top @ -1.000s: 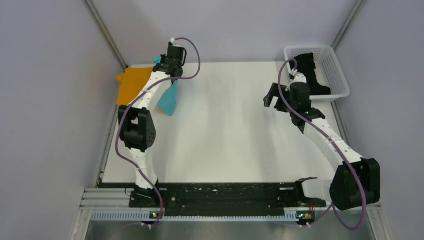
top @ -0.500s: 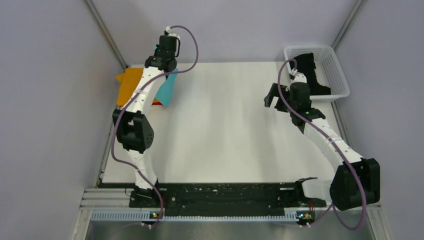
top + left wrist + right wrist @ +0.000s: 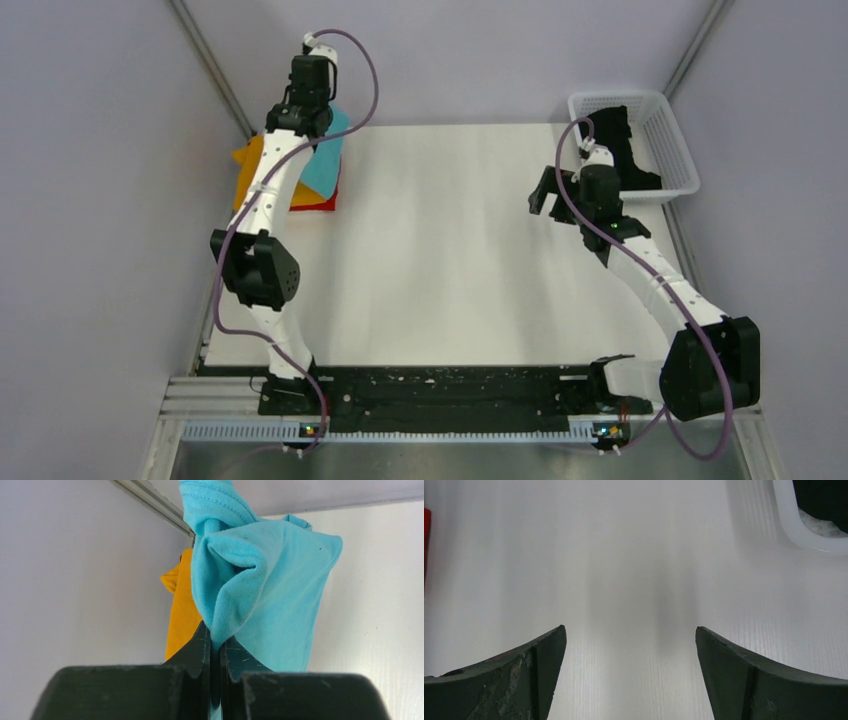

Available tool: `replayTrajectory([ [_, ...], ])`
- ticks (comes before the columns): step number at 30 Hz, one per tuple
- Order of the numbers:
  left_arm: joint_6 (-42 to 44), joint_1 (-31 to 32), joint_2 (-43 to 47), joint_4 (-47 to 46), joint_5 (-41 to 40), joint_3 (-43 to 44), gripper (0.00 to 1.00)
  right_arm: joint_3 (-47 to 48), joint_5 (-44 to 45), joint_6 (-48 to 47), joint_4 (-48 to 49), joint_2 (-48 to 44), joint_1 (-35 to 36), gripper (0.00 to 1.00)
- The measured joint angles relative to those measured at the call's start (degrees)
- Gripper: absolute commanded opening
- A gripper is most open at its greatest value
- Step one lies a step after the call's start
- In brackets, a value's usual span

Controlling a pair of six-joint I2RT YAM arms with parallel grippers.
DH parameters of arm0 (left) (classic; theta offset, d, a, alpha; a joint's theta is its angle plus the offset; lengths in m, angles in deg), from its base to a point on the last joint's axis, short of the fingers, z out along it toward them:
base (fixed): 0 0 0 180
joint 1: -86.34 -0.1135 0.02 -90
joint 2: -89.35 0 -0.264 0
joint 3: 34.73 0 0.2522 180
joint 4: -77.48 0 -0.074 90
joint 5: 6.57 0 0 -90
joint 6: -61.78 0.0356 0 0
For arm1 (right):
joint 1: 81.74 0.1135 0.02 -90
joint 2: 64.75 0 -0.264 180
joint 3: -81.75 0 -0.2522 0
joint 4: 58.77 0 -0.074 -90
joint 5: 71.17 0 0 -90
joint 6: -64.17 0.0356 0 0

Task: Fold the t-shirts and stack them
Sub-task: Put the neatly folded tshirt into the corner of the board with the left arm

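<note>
The left gripper will next move down and to its left in the top view to the orange t-shirt's bare part (image 3: 248, 172) (image 3: 183, 607) and let go of the turquoise t-shirt's fold.
My left gripper (image 3: 215, 632) is shut on a bunched fold of the turquoise t-shirt (image 3: 270, 595), which hangs and drapes from the jaws. In the top view that left gripper (image 3: 312, 118) is at the far left corner, and the turquoise t-shirt (image 3: 322, 165) lies partly over the orange t-shirt (image 3: 250, 165) and the red t-shirt (image 3: 322, 204). The orange t-shirt (image 3: 182, 605) shows behind the cloth. A black t-shirt (image 3: 625, 145) sits in the basket. My right gripper (image 3: 629, 630) is open over bare table, also seen as the right gripper (image 3: 547, 195) left of the basket.
A white mesh basket (image 3: 683, 155) stands at the far right corner; its rim (image 3: 794, 530) shows at the right wrist view's upper right. Grey walls and a metal corner rail (image 3: 150, 495) close in behind the left gripper. The white table (image 3: 450, 260) spreads between the arms.
My left arm has risen, lifting the turquoise t-shirt it already held. The right arm has not moved.
</note>
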Motion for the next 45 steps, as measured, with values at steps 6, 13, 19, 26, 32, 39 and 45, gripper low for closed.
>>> replayTrajectory([
  [6,-1.75,-4.28,-0.94,0.66,2.51,0.02,0.00,0.00,0.33,-0.02,0.00,0.11,0.00,0.99],
  [13,-4.81,-10.56,-6.69,0.63,7.10,0.09,0.00,0.02,1.14,-0.07,-0.35,1.18,0.00,0.99],
  [19,-6.14,-14.75,-11.61,0.52,8.55,0.11,0.00,0.02,1.86,-0.09,-0.44,1.31,0.00,0.99],
  [26,-6.49,-17.42,-14.58,-1.81,8.79,0.15,0.16,0.04,2.38,-0.07,-0.55,2.27,0.00,0.99],
  [32,-7.10,-17.92,-15.78,-3.45,7.23,0.94,0.98,0.07,3.13,-0.24,-1.09,2.99,0.00,0.99],
  [39,-9.75,-18.36,-15.91,-5.05,4.09,1.84,0.99,0.09,4.04,-0.48,-1.84,3.10,0.00,0.99],
  [45,-14.23,-18.45,-14.34,-3.50,7.98,1.29,0.98,0.09,5.51,0.22,-2.73,1.92,0.00,0.99],
])
